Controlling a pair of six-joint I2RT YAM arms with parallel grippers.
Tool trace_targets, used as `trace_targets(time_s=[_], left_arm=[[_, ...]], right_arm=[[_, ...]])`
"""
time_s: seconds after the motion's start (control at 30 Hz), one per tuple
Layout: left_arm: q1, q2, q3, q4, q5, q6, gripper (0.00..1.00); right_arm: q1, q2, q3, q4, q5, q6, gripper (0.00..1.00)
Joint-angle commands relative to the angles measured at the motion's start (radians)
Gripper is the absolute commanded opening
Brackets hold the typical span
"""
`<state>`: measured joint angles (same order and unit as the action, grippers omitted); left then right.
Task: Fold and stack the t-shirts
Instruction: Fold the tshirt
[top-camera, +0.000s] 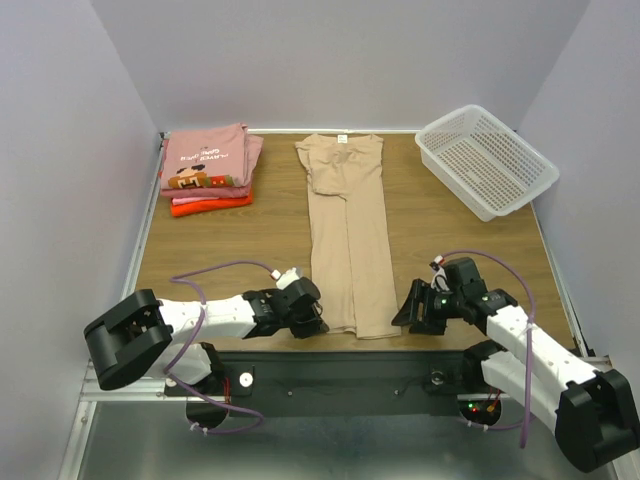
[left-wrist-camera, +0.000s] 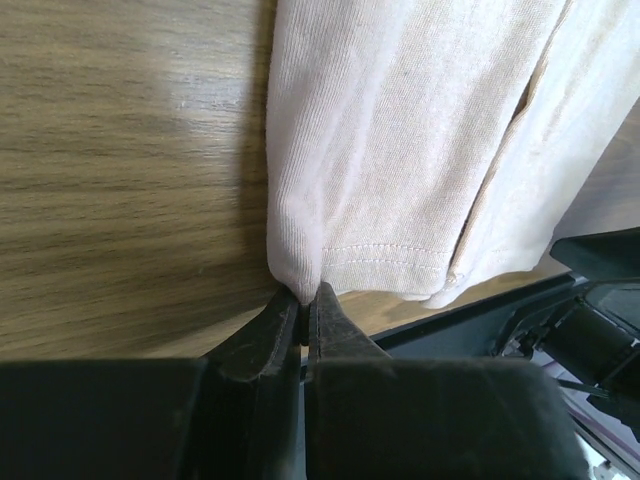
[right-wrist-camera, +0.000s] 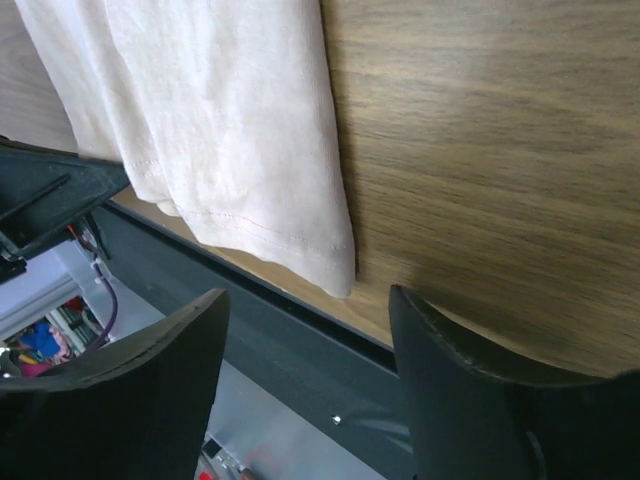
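The t-shirt still lies full length. My left gripper lifts the tan t-shirt's hem corner next, carries it outward and releases it low over the t-shirt's far half (top-camera: 322, 206).
A tan t-shirt (top-camera: 346, 230), folded into a long narrow strip, lies down the middle of the table. My left gripper (top-camera: 316, 322) is shut on its near left hem corner, seen pinched in the left wrist view (left-wrist-camera: 303, 290). My right gripper (top-camera: 410, 318) is open and empty just right of the near right hem corner (right-wrist-camera: 335, 270), not touching it. A stack of folded t-shirts sits at the far left: pink ones (top-camera: 210, 160) with a cartoon print over a red-orange one (top-camera: 205, 205).
A white perforated basket (top-camera: 487, 160) stands tilted at the far right corner. The table's near edge and dark metal frame (right-wrist-camera: 300, 350) lie right below both grippers. Bare wood lies either side of the tan shirt.
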<state>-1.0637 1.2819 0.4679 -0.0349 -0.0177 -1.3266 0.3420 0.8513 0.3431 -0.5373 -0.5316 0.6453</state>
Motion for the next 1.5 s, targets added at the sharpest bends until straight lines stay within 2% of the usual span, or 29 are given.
trace_targets(time_s=[0.0,0.23,0.3,0.33,0.43,0.47,0.5,0.53,0.57,0.63,0.77,0.87,0.97,1.1,1.2,1.33,1.47], left_arm=[[0.001,0.011,-0.043,-0.030,0.042,0.010,0.00],[0.001,0.031,-0.037,-0.026,0.041,0.024,0.00],[-0.002,0.028,-0.043,-0.025,0.042,0.017,0.00],[-0.001,0.025,-0.051,-0.023,0.042,0.014,0.00],[-0.010,0.016,-0.055,-0.019,0.042,0.012,0.00],[-0.013,0.016,-0.054,-0.019,0.038,0.012,0.00],[-0.018,0.014,-0.054,-0.016,0.039,0.007,0.00],[-0.024,0.011,-0.052,-0.013,0.039,0.006,0.00],[-0.034,0.010,-0.048,-0.011,0.042,0.007,0.00],[-0.053,0.008,-0.045,-0.013,0.047,0.006,0.00],[-0.099,-0.013,-0.052,-0.017,0.067,-0.023,0.00],[-0.128,-0.035,-0.043,-0.049,0.074,-0.030,0.00],[-0.127,-0.058,-0.002,-0.095,0.047,-0.025,0.00],[-0.104,-0.081,0.087,-0.169,-0.028,0.029,0.00],[-0.024,-0.072,0.120,-0.158,-0.027,0.078,0.00],[0.089,-0.021,0.152,-0.096,0.010,0.173,0.00],[0.189,0.066,0.292,-0.111,0.010,0.312,0.00]], right_arm=[[0.018,0.000,-0.045,0.057,-0.010,0.040,0.68],[0.048,0.063,-0.078,0.131,0.015,0.063,0.63],[0.058,0.090,-0.075,0.138,0.028,0.059,0.55],[0.061,0.097,-0.073,0.142,0.047,0.057,0.46],[0.063,0.107,-0.076,0.158,0.102,0.057,0.33],[0.063,0.117,-0.078,0.168,0.129,0.050,0.24],[0.063,0.126,-0.082,0.175,0.146,0.051,0.19],[0.063,0.150,-0.085,0.180,0.154,0.053,0.12],[0.061,0.153,-0.085,0.180,0.148,0.051,0.01],[0.063,0.128,-0.092,0.177,0.108,0.050,0.01],[0.063,-0.059,-0.073,0.061,0.062,0.021,0.00],[0.066,-0.150,-0.085,0.018,-0.030,0.046,0.00],[0.066,-0.182,-0.060,-0.009,-0.012,0.057,0.00],[0.066,-0.123,0.032,-0.010,0.100,0.037,0.00],[0.066,-0.061,0.129,-0.003,0.211,0.019,0.00],[0.066,0.057,0.221,0.091,0.271,0.022,0.00],[0.066,0.233,0.342,0.175,0.352,-0.007,0.00]])
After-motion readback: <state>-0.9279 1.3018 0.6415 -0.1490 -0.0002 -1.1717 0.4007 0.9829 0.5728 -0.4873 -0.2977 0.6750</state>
